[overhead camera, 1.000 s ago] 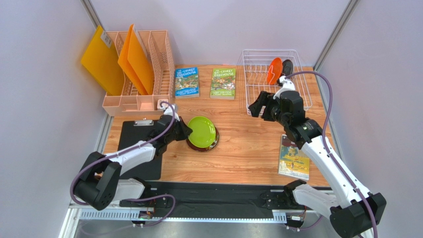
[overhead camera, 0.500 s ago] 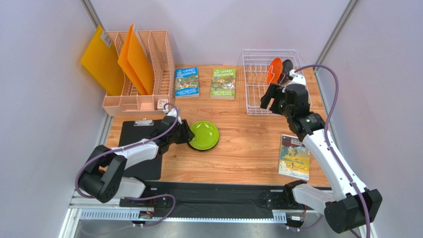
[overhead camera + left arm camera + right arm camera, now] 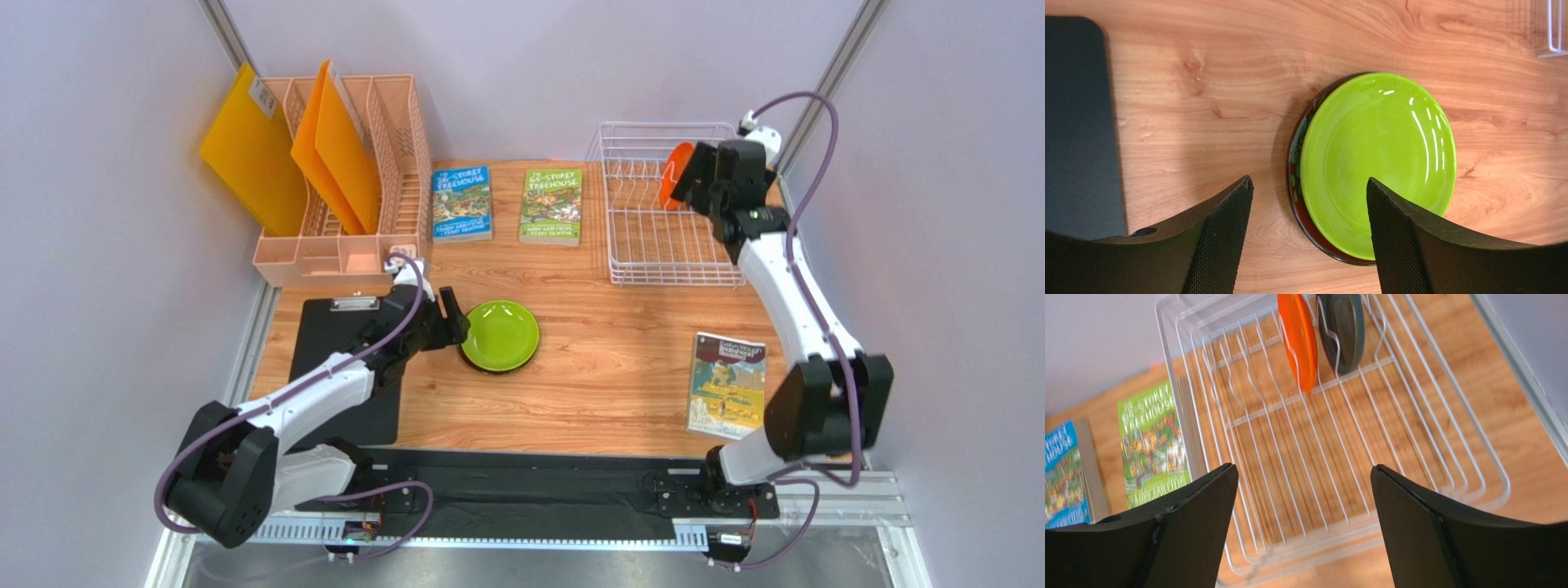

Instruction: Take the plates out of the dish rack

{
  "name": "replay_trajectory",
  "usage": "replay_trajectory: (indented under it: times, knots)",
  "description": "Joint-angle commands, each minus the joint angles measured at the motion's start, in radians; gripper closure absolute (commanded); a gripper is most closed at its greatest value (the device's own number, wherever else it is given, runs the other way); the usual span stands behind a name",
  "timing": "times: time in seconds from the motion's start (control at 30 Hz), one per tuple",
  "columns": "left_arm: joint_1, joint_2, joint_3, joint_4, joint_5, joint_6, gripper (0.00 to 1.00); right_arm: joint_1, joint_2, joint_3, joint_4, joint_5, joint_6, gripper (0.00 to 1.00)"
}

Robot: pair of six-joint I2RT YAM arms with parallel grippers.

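Note:
My right gripper should next move outward and down over the rack (image 3: 648, 245) onto the rim of the orange plate, because the plate is still standing upright in the rack.
A lime green plate (image 3: 501, 335) (image 3: 1376, 159) lies on the table, stacked on a dark red plate whose rim (image 3: 1295, 160) shows at its left. My left gripper (image 3: 448, 326) (image 3: 1309, 187) hovers open just left of the stack, holding nothing. The white wire dish rack (image 3: 648, 245) (image 3: 1247, 533) stands at the back right. An orange plate (image 3: 671, 175) (image 3: 1298, 338) and a dark teal-black plate (image 3: 1341, 327) stand upright in it. My right gripper (image 3: 689, 175) (image 3: 1303, 471) is open above the rack, near the orange plate.
A peach file organiser (image 3: 356, 184) with orange folders stands back left. Two books (image 3: 461, 202) (image 3: 552, 205) lie at the back centre, a third book (image 3: 727, 385) front right. A black clipboard (image 3: 337, 368) lies under my left arm.
My left gripper has opened and let go of the green plate, which now lies flat on the red one. My right arm swung back over the rack.

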Motion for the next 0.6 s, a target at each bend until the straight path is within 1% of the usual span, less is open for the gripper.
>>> replay_trajectory:
  times: [0.0,0.03,0.07,0.1,0.13,0.17,0.2,0.23,0.27,0.3,0.4,0.57]
  knots:
    - [0.000,-0.040,0.029,-0.007,-0.045,0.055,0.26,-0.051,0.218,0.268,0.023,-0.070,-0.029,0.16]
    - [0.000,-0.045,0.034,-0.004,-0.036,0.062,0.25,-0.054,0.261,0.324,0.016,-0.072,-0.038,0.18]
    - [0.000,-0.049,0.045,-0.004,-0.028,0.070,0.25,-0.059,0.351,0.374,0.002,-0.078,-0.046,0.21]
    - [0.000,-0.052,0.054,-0.005,0.002,0.088,0.25,-0.062,0.402,0.502,-0.047,-0.079,-0.064,0.23]
    - [0.000,-0.052,0.064,-0.010,0.021,0.096,0.25,-0.068,0.452,0.570,-0.082,-0.076,-0.070,0.25]
    - [0.000,-0.055,0.081,-0.013,0.038,0.101,0.25,-0.071,0.548,0.630,-0.108,-0.079,-0.076,0.32]
    - [0.000,-0.058,0.089,-0.010,0.084,0.104,0.26,-0.074,0.592,0.749,-0.150,-0.105,-0.092,0.36]
    - [0.000,-0.060,0.095,0.005,0.104,0.107,0.25,-0.082,0.630,0.795,-0.164,-0.111,-0.098,0.38]
    - [0.000,-0.062,0.107,0.013,0.143,0.109,0.25,-0.084,0.687,0.831,-0.168,-0.118,-0.106,0.39]
    - [0.000,-0.062,0.111,0.024,0.202,0.113,0.26,-0.085,0.710,0.870,-0.167,-0.104,-0.112,0.39]
    - [0.000,-0.060,0.120,0.059,0.274,0.118,0.25,-0.088,0.767,0.902,-0.162,-0.081,-0.132,0.40]
    - [0.000,-0.060,0.123,0.065,0.279,0.144,0.25,-0.088,0.799,0.902,-0.146,-0.053,-0.171,0.39]
